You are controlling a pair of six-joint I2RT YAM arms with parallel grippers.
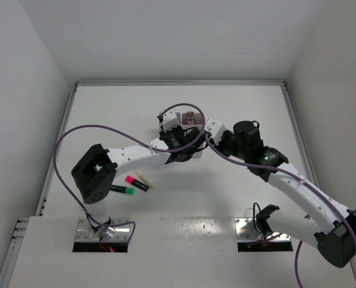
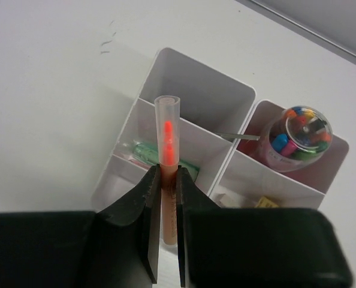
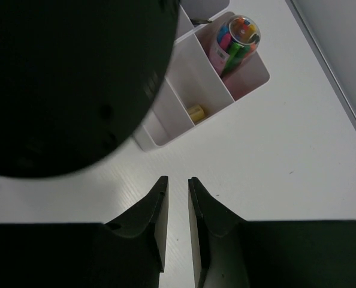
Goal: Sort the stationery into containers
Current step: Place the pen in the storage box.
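Note:
The thin peach stick (image 2: 167, 129) in the robot's left gripper needs to go down next toward the near section of the tray beside the green pieces (image 2: 147, 152), which looks empty, and the gripper's fingers should then open.
My left gripper (image 2: 167, 171) is shut on a thin peach stick (image 2: 167, 129) with a clear cap and an orange-red tip, held over the middle compartment of the white organiser tray (image 2: 196, 66). That compartment holds pastel green pieces (image 2: 147, 152). A clear jar of coloured bits (image 2: 298, 135) stands in a corner compartment, and a small yellow eraser (image 2: 265, 203) lies in the one beside it. My right gripper (image 3: 177, 180) hovers over bare table just short of the tray (image 3: 250, 81), its jaws a narrow gap apart with nothing between them. A pink highlighter (image 1: 136, 182) and a green highlighter (image 1: 123, 190) lie on the table.
The left arm's black housing (image 3: 76, 78) fills the upper left of the right wrist view, close to my right gripper. Both wrists crowd together over the tray at mid-table. Another thin peach stick (image 1: 143, 179) lies beside the pink highlighter. White walls enclose the table.

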